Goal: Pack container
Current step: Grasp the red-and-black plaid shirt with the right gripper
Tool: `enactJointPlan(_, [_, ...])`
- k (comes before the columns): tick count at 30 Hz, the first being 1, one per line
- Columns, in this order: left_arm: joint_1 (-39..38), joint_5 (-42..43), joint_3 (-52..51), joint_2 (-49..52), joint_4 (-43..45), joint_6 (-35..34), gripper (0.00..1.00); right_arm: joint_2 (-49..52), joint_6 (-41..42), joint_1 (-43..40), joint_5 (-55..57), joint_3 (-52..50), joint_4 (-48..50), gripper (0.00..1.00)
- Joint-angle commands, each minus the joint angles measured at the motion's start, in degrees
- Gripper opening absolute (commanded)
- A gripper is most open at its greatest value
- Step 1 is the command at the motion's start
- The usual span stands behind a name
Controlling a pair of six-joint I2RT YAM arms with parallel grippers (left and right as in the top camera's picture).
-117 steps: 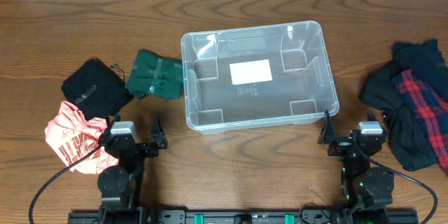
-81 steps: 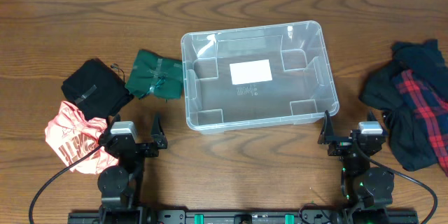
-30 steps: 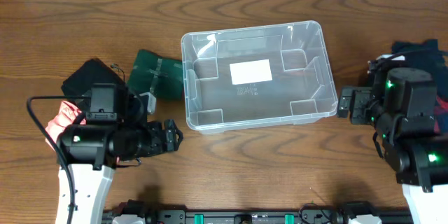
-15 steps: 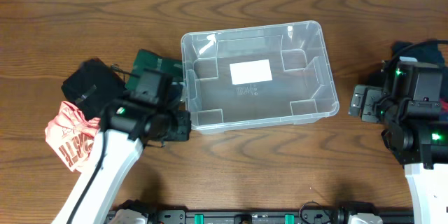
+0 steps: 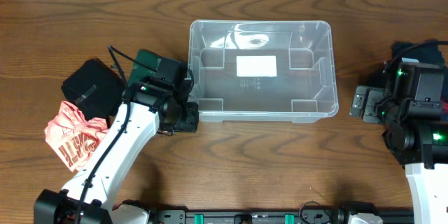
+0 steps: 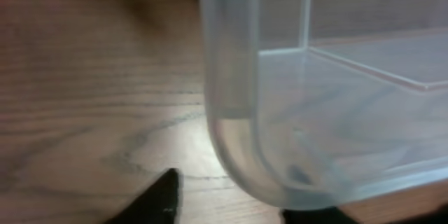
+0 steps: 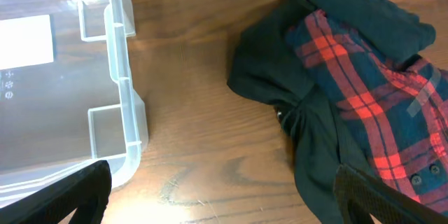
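Note:
The plaid shirt's middle (image 7: 364, 98) lies below on the right in the overhead view, so my right gripper will next move off the bare wood to that side and down.
The container (image 5: 330, 70) is a large clear plastic bin with a white label on its base. It is empty and stands square in the middle of the table. My left gripper (image 5: 186, 117) is open at its front left corner. In the left wrist view the rounded corner (image 6: 234, 98) fills the frame, just ahead of the two fingertips (image 6: 238, 206). My right gripper (image 5: 361, 103) is open and empty over bare wood, between the container's right end (image 7: 119, 63) and a pile of dark clothes.
A green cloth (image 5: 149, 61), a black cloth (image 5: 89, 88) and a pink-orange cloth (image 5: 68, 137) lie left of the container. A dark garment with a red plaid shirt (image 7: 350, 91) lies at the far right, partly under my right arm (image 5: 418, 105).
The container has turned to sit square and shifted towards the back right. My left gripper has moved down to its front left corner. The right arm has risen a little.

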Motion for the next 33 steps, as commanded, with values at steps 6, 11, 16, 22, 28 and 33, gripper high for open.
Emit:
enactJointPlan(6, [0.0, -9.1, 2.9, -8.6, -4.2, -0.4, 0.98, -0.1, 0.7, -0.8, 4.0, 1.1, -2.0, 0.99])
enactJointPlan(11, [2.6, -10.2, 4.6, -18.6, -4.3, -0.4, 0.98, 2.6, -1.4, -4.5, 11.7, 1.1, -0.9, 0.99])
enactJointPlan(16, [9.1, -11.3, 4.6, -25.8, -2.7, -0.4, 0.98, 8.9, -8.9, -12.9, 13.6, 1.1, 2.3, 0.99])
enactJointPlan(22, [15.1, -8.0, 4.6, -26.5, -2.9, -0.4, 0.98, 20.7, -10.3, -22.2, 17.5, 1.1, 5.9, 0.98])
enactJointPlan(28, [16.1, -6.1, 4.6, -25.0, -3.3, -0.4, 0.98, 31.7, -9.0, -27.2, 17.3, 1.1, 6.7, 0.94])
enactJointPlan(33, [16.1, -6.1, 4.6, -24.4, -3.0, -0.4, 0.98, 37.7, -8.8, -29.0, 19.6, 1.1, 10.9, 0.93])
